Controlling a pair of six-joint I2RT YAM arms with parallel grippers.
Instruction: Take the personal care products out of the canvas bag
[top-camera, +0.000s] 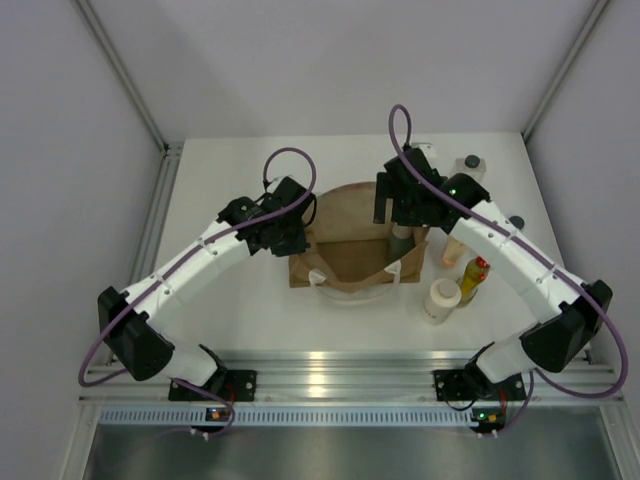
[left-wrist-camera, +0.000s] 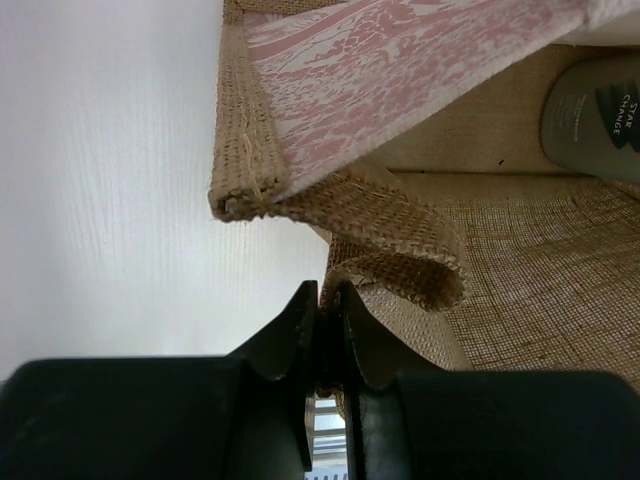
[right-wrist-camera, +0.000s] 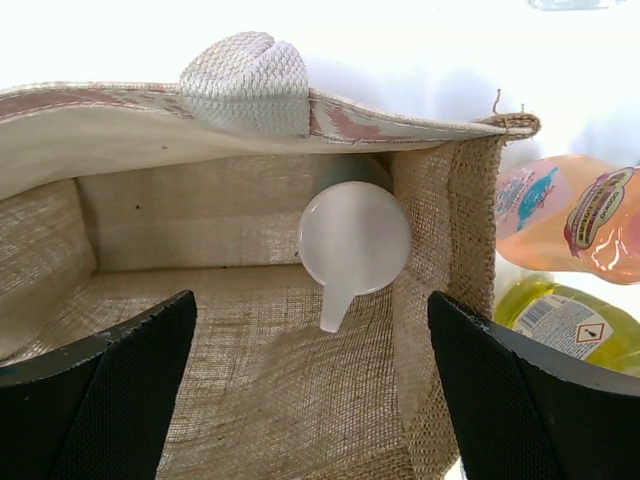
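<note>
The right gripper lowers its fingers inside the bag's burlap side next and closes on the grey pump bottle's round head, standing below beside that side.
The canvas bag stands open mid-table. My left gripper is shut on the bag's left rim; the left wrist view shows burlap pinched between its jaws. My right gripper hangs open over the bag's right end, its jaws wide apart above the grey pump bottle, which stands upright inside the bag. Outside, to the right of the bag, stand the orange bottle, the yellow bottle with red cap and the cream cylinder. The clear square bottle stands at the back right.
The bag's white handles lie toward the near side; one loop shows on the far rim in the right wrist view. The orange and yellow bottles sit close against the bag's right wall. White enclosure walls surround the table.
</note>
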